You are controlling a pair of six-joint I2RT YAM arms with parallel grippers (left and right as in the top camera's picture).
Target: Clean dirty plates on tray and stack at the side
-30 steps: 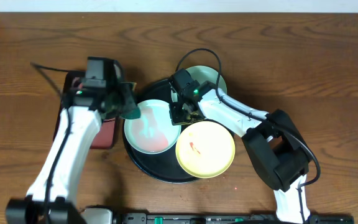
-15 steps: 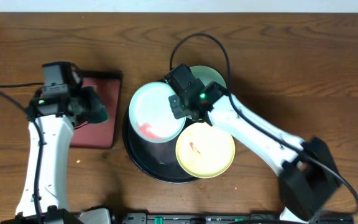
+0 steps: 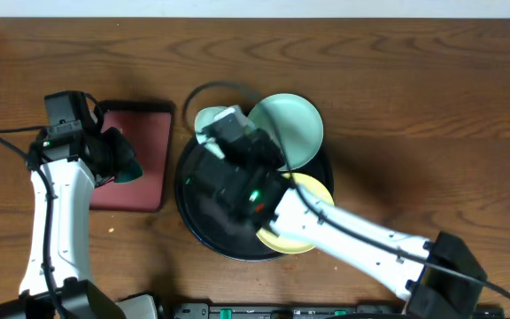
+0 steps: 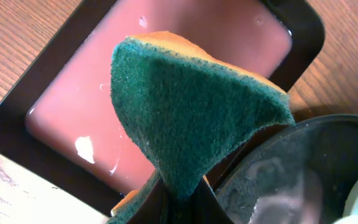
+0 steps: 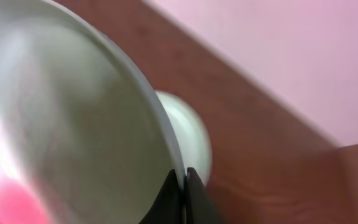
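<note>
My right gripper goes to the right in the overhead view next and lowers the plate onto the tabletop beside the black tray, since that wood is empty.
The black tray (image 3: 193,226) holds a pale yellow plate (image 3: 312,190) at its front right, partly under my right arm, and a mint-green plate (image 3: 292,128) on its back rim. My right gripper (image 3: 220,133) is shut on the rim of the second mint-green plate (image 3: 204,120) and holds it on edge above the tray. In the right wrist view this plate (image 5: 73,124) shows a red smear at the lower left, with the fingers (image 5: 184,180) pinching its rim. My left gripper (image 3: 113,159) is shut on a green sponge (image 4: 191,106) above the red tray.
The rectangular red tray (image 3: 144,146) lies left of the black tray, and in the left wrist view (image 4: 166,56) it holds wet film. The black tray's rim (image 4: 303,168) is close beside it. Brown wood tabletop (image 3: 414,89) lies to the right and back.
My right gripper has lifted the smeared mint-green plate off the black tray and tipped it on edge. My left gripper has carried the sponge left, from the plate to over the red tray.
</note>
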